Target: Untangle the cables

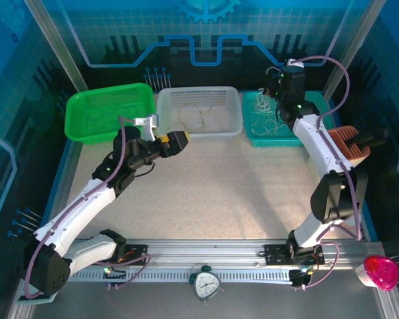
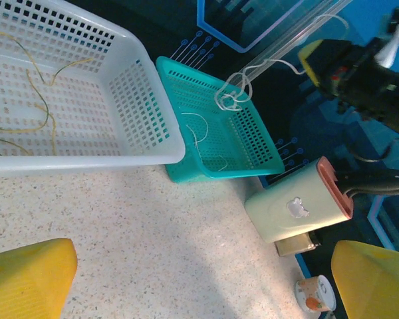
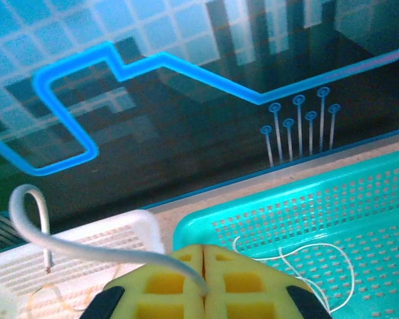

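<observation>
Next, my right gripper lowers toward the teal basket's mesh bottom and releases the whitish cable there, as its loops hang above the strands already inside.
My right gripper (image 1: 276,86) hovers over the teal basket (image 1: 253,136), shut on a whitish cable (image 3: 86,244) that curls off to the left of its yellow pads (image 3: 179,282). In the left wrist view that cable hangs in small loops (image 2: 233,96) above the teal basket (image 2: 253,163), which holds more whitish strands (image 2: 198,129). Yellow-tan cables (image 1: 199,118) lie in the white basket (image 1: 165,100). My left gripper (image 1: 178,141) is open just in front of the white basket, with nothing between its yellow fingers (image 2: 26,279).
A green basket (image 1: 76,123) stands at the back left. A beige holder with a brown top (image 2: 296,211) and a small cup (image 2: 316,296) sit right of the teal basket. An alarm clock (image 1: 205,284) and a pink object (image 1: 380,272) rest near the front rail.
</observation>
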### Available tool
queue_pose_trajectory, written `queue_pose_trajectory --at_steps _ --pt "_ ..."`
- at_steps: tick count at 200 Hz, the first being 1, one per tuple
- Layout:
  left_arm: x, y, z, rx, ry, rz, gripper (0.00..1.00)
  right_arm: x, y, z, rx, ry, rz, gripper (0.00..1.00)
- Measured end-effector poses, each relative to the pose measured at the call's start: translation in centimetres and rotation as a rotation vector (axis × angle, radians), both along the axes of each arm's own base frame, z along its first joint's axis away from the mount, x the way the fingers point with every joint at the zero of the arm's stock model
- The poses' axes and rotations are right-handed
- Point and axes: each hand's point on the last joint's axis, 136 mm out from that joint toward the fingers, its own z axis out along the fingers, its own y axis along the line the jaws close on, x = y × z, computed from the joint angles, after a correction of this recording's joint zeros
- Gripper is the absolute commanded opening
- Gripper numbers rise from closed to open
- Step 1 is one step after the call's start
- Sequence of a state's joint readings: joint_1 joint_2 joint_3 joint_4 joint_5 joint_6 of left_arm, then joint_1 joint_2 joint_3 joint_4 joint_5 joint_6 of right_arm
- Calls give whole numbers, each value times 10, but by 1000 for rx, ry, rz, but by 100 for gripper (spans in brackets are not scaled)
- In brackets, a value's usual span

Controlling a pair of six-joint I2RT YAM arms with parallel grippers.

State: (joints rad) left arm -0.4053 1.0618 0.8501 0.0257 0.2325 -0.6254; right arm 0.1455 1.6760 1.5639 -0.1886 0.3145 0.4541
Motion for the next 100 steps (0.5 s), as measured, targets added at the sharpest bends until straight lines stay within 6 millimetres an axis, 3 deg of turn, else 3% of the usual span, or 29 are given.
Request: queue_pose_trajectory --at_steps 43,93,100 --pt "-3 -1 -2 8 17 -6 99 25 -15 -39 -39 79 -57 1" --pt "-10 2 13 20 -8 -11 99 29 -42 -92 -5 201 -84 0" --pt "-13 3 17 19 -17 -12 99 27 -47 -98 4 213 -90 13"
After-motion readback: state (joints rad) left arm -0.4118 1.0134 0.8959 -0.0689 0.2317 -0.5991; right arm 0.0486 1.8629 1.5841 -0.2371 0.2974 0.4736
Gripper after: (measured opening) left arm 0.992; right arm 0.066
